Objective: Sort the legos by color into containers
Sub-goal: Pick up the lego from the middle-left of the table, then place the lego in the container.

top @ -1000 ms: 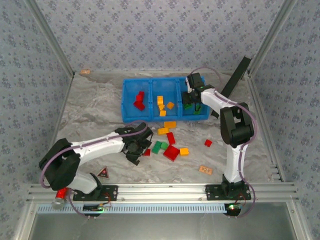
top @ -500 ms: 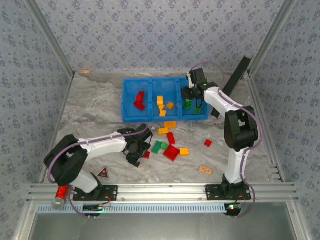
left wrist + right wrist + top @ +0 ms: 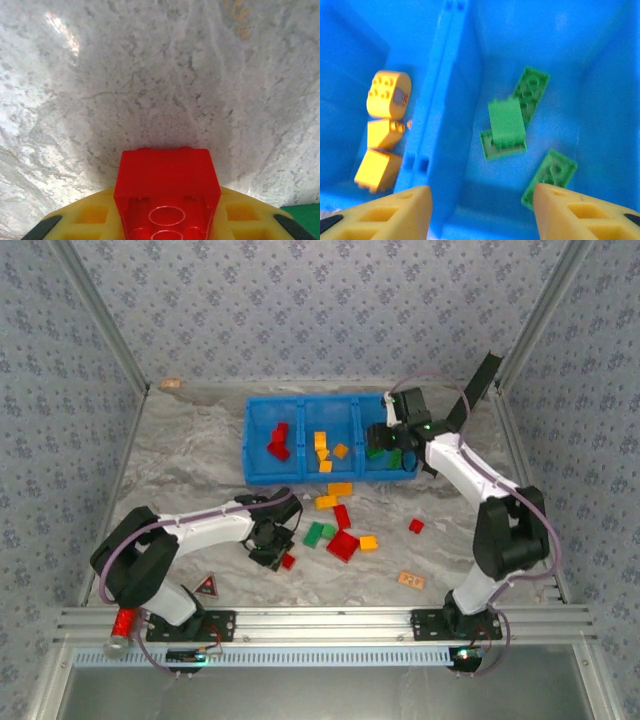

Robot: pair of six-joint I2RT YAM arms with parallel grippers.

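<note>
The red lego matches the red legos' color, so my left gripper will lift it, carry it outward over the blue tray's section with them and release it.
My left gripper (image 3: 277, 549) is low over the table and shut on a small red lego (image 3: 166, 180), which sits between the yellow fingers (image 3: 90, 217); the same lego (image 3: 288, 561) shows at the gripper's tip. My right gripper (image 3: 482, 210) hangs open over the right compartment (image 3: 555, 60) of the blue tray (image 3: 254, 445), holding nothing. Green legos (image 3: 506, 125) lie in that compartment. Orange-yellow legos (image 3: 324, 450) lie in the middle one and red legos (image 3: 278, 443) in the left one. Loose legos lie in front of the tray: orange (image 3: 340, 489), red (image 3: 343, 545), green (image 3: 314, 534).
A single red lego (image 3: 416, 526) and an orange one (image 3: 369, 542) lie to the right. A tan block (image 3: 411, 580) sits near the right arm's base. A black strip (image 3: 472, 390) leans at the back right. A red cylinder (image 3: 122, 622) and a triangular marker (image 3: 206, 586) lie near the left base.
My left gripper has closed on the small red lego. The right arm's elbow has swung out to the right, and its jaws have widened over the right compartment.
</note>
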